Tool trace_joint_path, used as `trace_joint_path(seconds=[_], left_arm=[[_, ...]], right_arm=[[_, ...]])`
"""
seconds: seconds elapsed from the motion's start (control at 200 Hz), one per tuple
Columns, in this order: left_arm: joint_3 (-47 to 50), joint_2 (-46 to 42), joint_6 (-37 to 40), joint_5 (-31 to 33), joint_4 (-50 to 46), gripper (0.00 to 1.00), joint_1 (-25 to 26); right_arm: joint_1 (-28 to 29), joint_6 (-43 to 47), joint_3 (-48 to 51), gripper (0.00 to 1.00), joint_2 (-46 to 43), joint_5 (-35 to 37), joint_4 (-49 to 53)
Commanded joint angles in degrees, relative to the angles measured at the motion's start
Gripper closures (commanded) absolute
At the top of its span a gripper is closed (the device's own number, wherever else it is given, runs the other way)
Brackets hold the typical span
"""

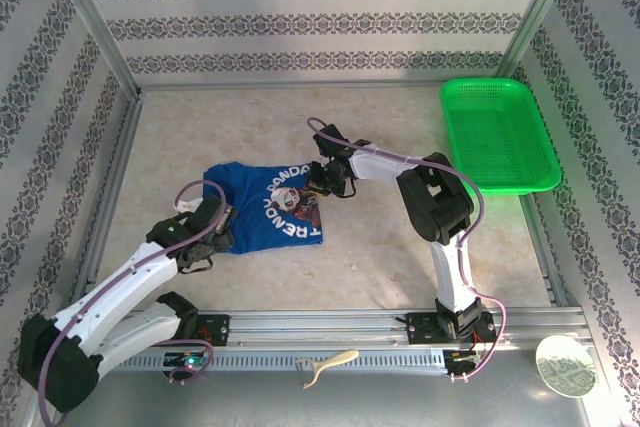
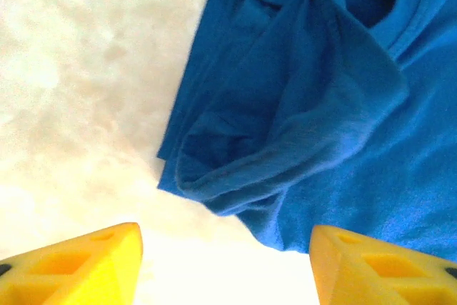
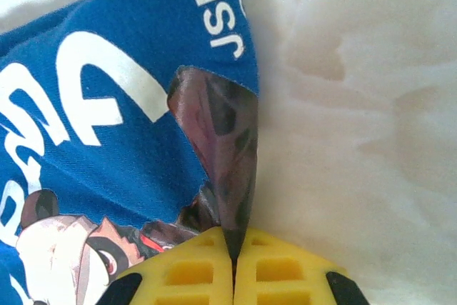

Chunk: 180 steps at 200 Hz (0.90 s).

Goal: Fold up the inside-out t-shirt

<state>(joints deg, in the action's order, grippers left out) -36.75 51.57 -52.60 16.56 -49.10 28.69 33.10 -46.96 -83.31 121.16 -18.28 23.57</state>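
Note:
My right gripper is going to pull the t-shirt's pinched fold back and toward the basket next and let go of it there, because the print lies sideways.
The t-shirt (image 1: 255, 202) is royal blue and lies bunched on the table left of centre, with white lettering and a panda print facing up on its right part. My right gripper (image 1: 322, 179) is at the shirt's right edge. In the right wrist view the right gripper (image 3: 234, 248) is shut on a dark pinched fold of the printed t-shirt (image 3: 121, 141). My left gripper (image 1: 215, 222) is at the shirt's lower left corner. In the left wrist view the left gripper (image 2: 225, 269) stands open over bare table, with a rumpled sleeve of the t-shirt (image 2: 307, 105) just ahead of it.
A green mesh basket (image 1: 497, 134) stands at the back right. Patterned walls close the table on three sides. A white hook-shaped object (image 1: 330, 360) and a round patterned disc (image 1: 565, 365) lie below the arms' rail at the near edge.

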Motion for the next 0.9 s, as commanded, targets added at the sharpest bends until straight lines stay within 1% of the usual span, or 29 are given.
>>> trace_joint_path(seconds=[0.0,0.06,0.14,0.235,0.275,0.32,0.38,0.5,0.59,0.694,0.759,0.834,0.894], left_arm=[[-3.8,-0.4,-1.7,2.9,-1.0,0.32,-0.9],[-6.5,2.0,3.5,0.4,4.1,0.30,-1.5],[-9.8,7.6,9.7,-6.2,13.2,0.26,-2.1],[-14.2,16.7,11.3,-12.8,19.7,0.25,-2.5],[-15.9,21.0,10.6,-14.6,20.6,0.25,-2.5],[-17.3,25.0,8.9,-15.6,20.0,0.25,-2.5],[-17.3,28.1,5.2,-16.0,18.7,0.25,-2.5],[-11.7,28.1,-2.4,-17.0,20.5,0.26,-2.4],[-9.1,28.8,-4.1,-17.2,22.2,0.26,-2.4],[-9.4,33.4,-2.4,-17.7,25.8,0.25,-3.0],[-11.1,37.4,0.8,-18.6,30.1,0.25,-3.3],[-15.8,43.3,5.2,-21.9,33.4,0.25,-4.2],[-21.6,49.2,9.0,-24.3,33.5,0.25,-4.8]], right_arm=[[-1.0,0.5,2.6,1.00,-0.2,3.5,2.0],[-1.1,0.5,3.1,1.00,-0.6,3.5,1.7],[-1.1,0.5,3.9,1.00,-1.1,3.6,1.4],[-1.3,0.4,4.9,1.00,-1.8,4.2,1.3],[-1.4,0.3,5.4,1.00,-2.1,4.4,1.2],[-1.7,0.4,6.2,1.00,-2.6,4.7,1.1],[-2.3,0.4,7.7,1.00,-3.8,5.8,1.2],[-4.0,-0.1,13.0,1.00,-7.9,8.7,0.7],[-5.3,-0.7,17.8,1.00,-12.1,10.8,0.0],[-5.9,-1.7,24.4,1.00,-17.5,12.6,-0.9],[-5.6,-3.3,29.6,1.00,-21.6,13.4,-1.8],[-4.6,-6.6,36.9,1.00,-27.0,14.0,-3.5],[-2.5,-10.5,43.1,1.00,-32.0,14.9,-4.5]])
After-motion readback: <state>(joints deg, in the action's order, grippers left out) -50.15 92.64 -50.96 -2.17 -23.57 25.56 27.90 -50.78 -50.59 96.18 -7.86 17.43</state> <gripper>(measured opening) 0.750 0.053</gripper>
